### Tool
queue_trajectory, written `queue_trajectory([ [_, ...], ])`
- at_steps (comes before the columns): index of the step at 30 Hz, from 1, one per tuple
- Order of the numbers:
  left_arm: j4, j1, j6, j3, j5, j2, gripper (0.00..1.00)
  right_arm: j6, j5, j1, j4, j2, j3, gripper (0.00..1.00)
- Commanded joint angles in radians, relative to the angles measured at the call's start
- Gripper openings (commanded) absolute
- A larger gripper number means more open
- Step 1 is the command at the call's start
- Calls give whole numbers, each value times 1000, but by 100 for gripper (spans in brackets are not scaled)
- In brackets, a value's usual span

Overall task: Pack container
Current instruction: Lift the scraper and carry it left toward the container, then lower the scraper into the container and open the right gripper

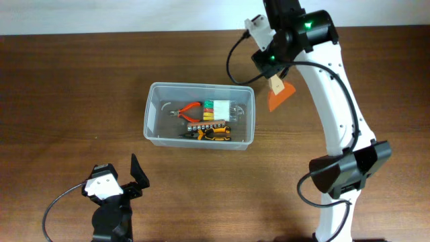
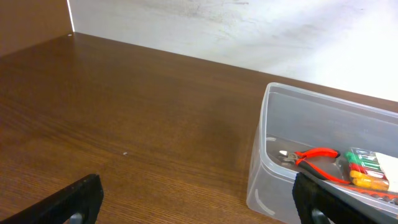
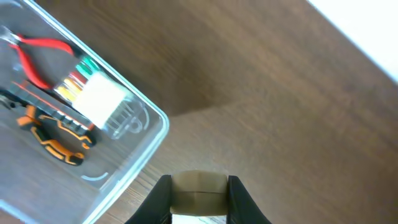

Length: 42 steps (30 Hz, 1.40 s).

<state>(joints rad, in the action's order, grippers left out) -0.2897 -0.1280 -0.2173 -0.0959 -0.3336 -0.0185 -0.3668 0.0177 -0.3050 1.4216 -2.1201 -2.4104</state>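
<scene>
I should next move my right gripper to the left in the overhead view, over the red-handled pliers [image 1: 188, 109] [image 3: 29, 56], and lower it to let go of the tool, which is still hanging outside the container.
The clear plastic container [image 1: 200, 86] stands mid-table. It holds red-handled pliers [image 1: 188, 109], a set of coloured bits [image 1: 216, 107] and an orange-and-black tool [image 1: 215, 134]. My right gripper [image 1: 274, 75] hovers just beyond the container's far right corner. It is shut on a tool with a tan handle [image 3: 199, 186] and an orange blade [image 1: 282, 99]. The right wrist view shows the container's corner [image 3: 163, 124] to the left of the jaws [image 3: 199, 196]. My left gripper [image 1: 124, 180] is open and empty near the front left; its fingers [image 2: 196, 205] frame mostly bare tabletop.
Bare brown wooden tabletop surrounds the container. The right arm's white links and base [image 1: 342, 175] stand at the right side. A pale wall edge runs along the table's far side [image 2: 249, 37].
</scene>
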Motion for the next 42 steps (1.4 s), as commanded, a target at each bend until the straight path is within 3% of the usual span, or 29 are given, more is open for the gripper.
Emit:
queue_trajectory([
  [1,-2,-3,9,3,-3,6,99,0,-6,-36,12,5,-85,11],
  [23,-2,-3,9,3,-3,6,99,-71,-14,-317,14,-7,-119,12],
  [42,-2,-3,9,3,-3,6,99,-71,-71,-322,14,-197,-113,11],
])
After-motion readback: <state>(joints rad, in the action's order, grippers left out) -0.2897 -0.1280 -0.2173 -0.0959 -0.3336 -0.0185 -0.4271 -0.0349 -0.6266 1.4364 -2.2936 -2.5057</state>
